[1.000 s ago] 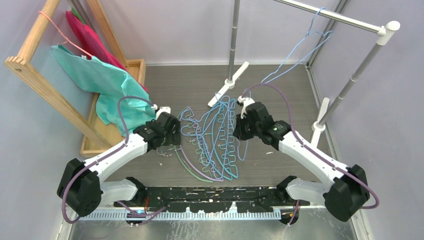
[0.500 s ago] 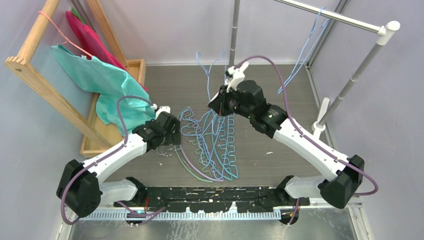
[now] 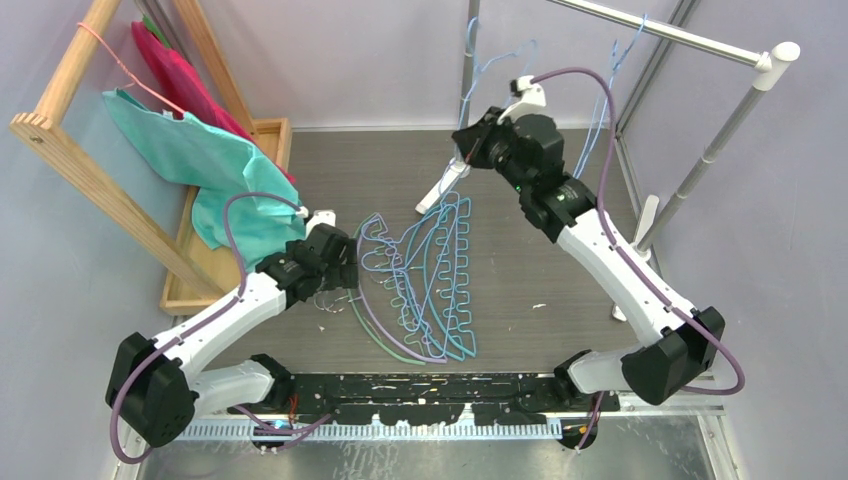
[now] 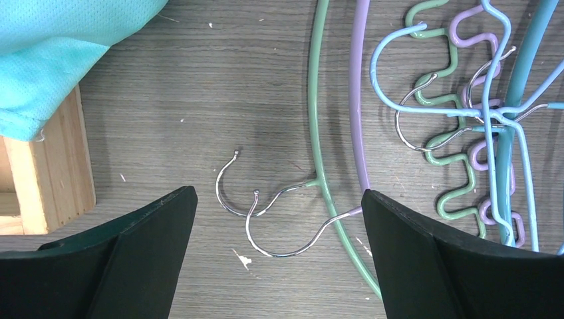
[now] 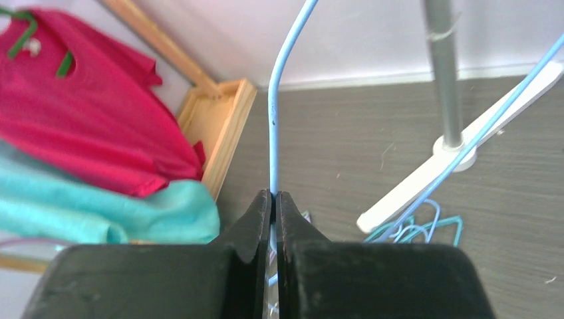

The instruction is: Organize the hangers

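Note:
The wire should be set free next by my right gripper, which will first go outward and to the right in the top view toward the bare part of the bar beside its hanger (image 3: 590, 9).
A pile of teal, green and lilac arched hangers (image 3: 428, 285) with thin light-blue wire ones lies mid-table. My left gripper (image 3: 343, 277) is open and empty at the pile's left edge. In the left wrist view it (image 4: 276, 199) hovers over the metal hooks (image 4: 269, 229) of the green hanger (image 4: 316, 126) and the lilac hanger (image 4: 360, 126). My right gripper (image 3: 466, 146) is raised at the back, shut on a light-blue wire hanger (image 3: 492, 58). The wire (image 5: 272, 113) rises from between its closed fingers (image 5: 274, 197). Another light-blue hanger (image 3: 604, 95) hangs on the rail.
A silver rail (image 3: 680, 35) with white joints and white feet (image 3: 447, 185) stands at the back right. A wooden rack (image 3: 85, 160) at the left holds a red garment (image 3: 180, 75), a teal garment (image 3: 210, 165) and a pink wire hanger (image 3: 120, 65).
My right arm has lifted a light-blue wire hanger off the pile and carried it up and back towards the rail's post. My left arm has barely moved.

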Controlling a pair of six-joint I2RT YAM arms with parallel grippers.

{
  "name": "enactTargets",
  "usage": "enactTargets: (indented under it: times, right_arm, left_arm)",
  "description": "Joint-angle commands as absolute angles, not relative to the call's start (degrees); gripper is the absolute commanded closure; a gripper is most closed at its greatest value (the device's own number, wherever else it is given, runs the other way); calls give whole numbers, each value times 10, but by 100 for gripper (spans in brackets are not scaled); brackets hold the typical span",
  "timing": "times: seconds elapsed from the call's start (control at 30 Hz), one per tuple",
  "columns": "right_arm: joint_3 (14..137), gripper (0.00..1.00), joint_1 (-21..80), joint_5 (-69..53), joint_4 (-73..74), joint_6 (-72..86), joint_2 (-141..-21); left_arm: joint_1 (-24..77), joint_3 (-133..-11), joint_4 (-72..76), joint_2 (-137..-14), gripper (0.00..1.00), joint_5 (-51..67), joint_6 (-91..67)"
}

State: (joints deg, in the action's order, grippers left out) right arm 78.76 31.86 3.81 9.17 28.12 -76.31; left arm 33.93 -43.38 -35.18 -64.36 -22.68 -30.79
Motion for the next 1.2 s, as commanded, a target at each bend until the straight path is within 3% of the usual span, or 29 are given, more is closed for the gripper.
enactTargets:
  times: [0.0, 0.33, 0.5, 1.03, 1.17]
  right_arm:
    - [836, 99, 261, 8, 7, 308, -766]
    - [854, 98, 220, -24, -76, 317, -779]
    - [837, 98, 201, 15, -86, 331, -778]
    - [788, 98, 115, -26, -95, 381, -791]
    - [760, 93, 113, -30, -95, 385, -774]
  left_arm:
    - [336, -443, -353, -625, 2, -244, -306]
    - [336, -445, -362, -629, 2, -262, -299]
    - [336, -448, -362, -638, 2, -257, -296]
    - [336, -449, -346, -661, 2, -252, -294]
    - [336, -445, -341, -666, 2, -247, -295]
